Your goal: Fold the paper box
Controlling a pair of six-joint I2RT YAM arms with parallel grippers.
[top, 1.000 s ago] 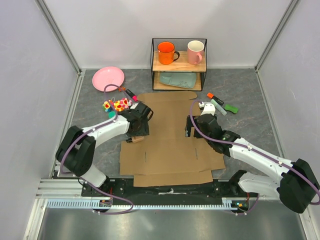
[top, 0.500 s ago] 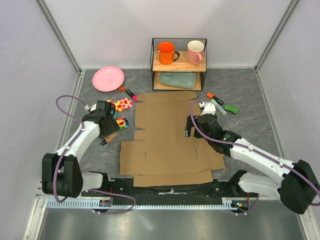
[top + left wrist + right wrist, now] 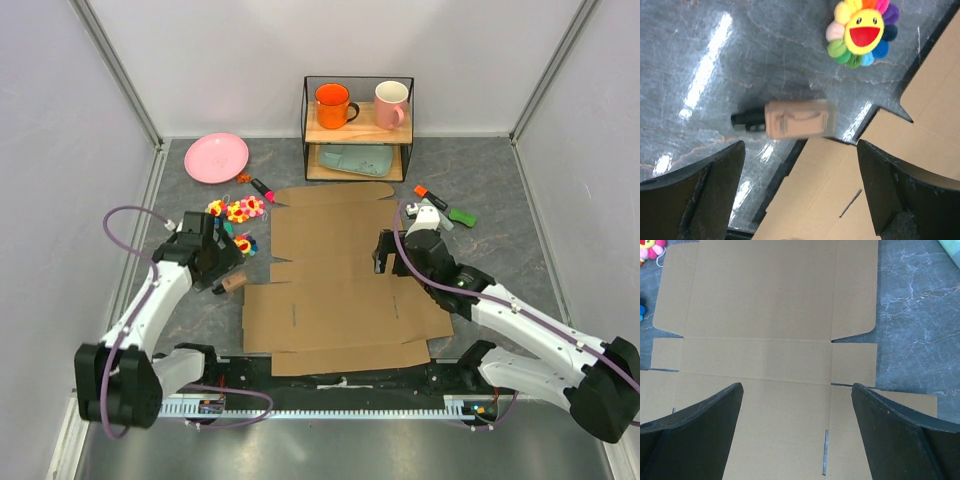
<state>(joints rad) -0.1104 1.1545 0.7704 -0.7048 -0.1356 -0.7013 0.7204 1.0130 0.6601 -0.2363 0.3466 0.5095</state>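
I will move my left gripper back and down past the tan bottle and onto the side flap's outer edge [image 3: 245,306] [image 3: 784,186], because its open fingers are still above that bottle.
The paper box [image 3: 335,285] lies flat and unfolded on the table as a brown cardboard sheet with flaps and creases. My left gripper [image 3: 224,271] hovers open just off its left edge. In the left wrist view the left gripper [image 3: 800,150] is above a small tan bottle with a black tip [image 3: 795,119] that lies free on the table by the paper box [image 3: 830,195]. My right gripper [image 3: 385,262] is open over the sheet's right part. The right wrist view shows the right gripper [image 3: 796,390] with only the paper box [image 3: 765,315] beneath it.
A wire rack [image 3: 358,125] at the back holds an orange mug [image 3: 332,104], a pink mug [image 3: 391,104] and a teal tray [image 3: 358,158]. A pink plate [image 3: 216,157], flower plush toys [image 3: 238,210], a red marker [image 3: 263,189] and further markers [image 3: 440,210] surround the sheet.
My left arm has drawn back leftward off the cardboard, taking the tan bottle with it. Its jaws have since widened, and the bottle now lies free on the table. The right arm barely moved.
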